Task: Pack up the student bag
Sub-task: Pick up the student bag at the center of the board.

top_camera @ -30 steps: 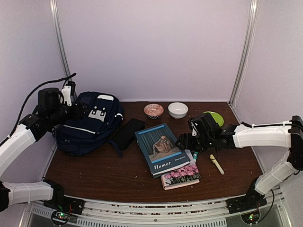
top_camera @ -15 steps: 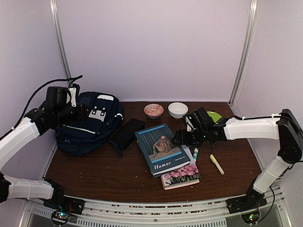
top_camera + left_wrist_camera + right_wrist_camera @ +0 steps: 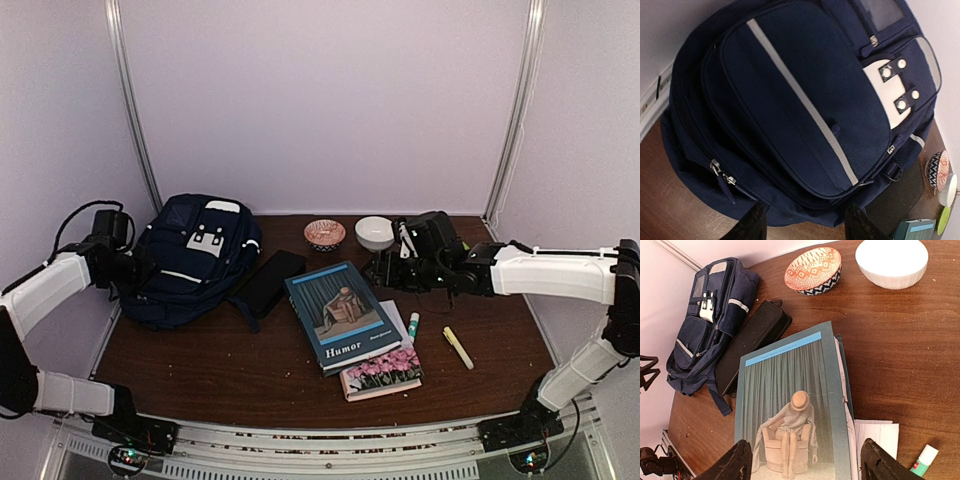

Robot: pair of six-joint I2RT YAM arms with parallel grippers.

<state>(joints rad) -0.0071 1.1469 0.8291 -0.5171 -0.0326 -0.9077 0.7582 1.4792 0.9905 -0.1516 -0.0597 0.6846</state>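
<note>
My gripper's fingers hang short of the bag's fabric. Next, my left gripper moves down to the bag's lower edge point(image 3: 178, 306) point(image 3: 799, 204) beside the striped pocket.
The student bag point(image 3: 195, 258) lies front-up at the back left of the table, navy with white patches and a white stripe; its zips look closed. It fills the left wrist view point(image 3: 805, 100). My left gripper point(image 3: 138, 268) hangs at the bag's left side, open point(image 3: 807, 227) and empty, its fingertips point(image 3: 752, 225) just off the bag's lower edge. My right gripper point(image 3: 380, 274) hovers open point(image 3: 807, 465) above the far right edge of a blue book point(image 3: 340, 315), holding nothing. The bag also shows at the upper left of the right wrist view point(image 3: 705, 340).
A flat black case point(image 3: 268, 282) lies between bag and blue book point(image 3: 790, 400). A flowered book point(image 3: 382, 372) sits under the blue one. An orange patterned bowl point(image 3: 325, 234) and a white bowl point(image 3: 376, 232) stand at the back. A white-capped green stick point(image 3: 413, 324) and a yellow highlighter point(image 3: 457, 347) lie to the right.
My left arm has dropped from above the bag's top to its left side. My right gripper has pulled back from the book's right edge toward the white bowl.
</note>
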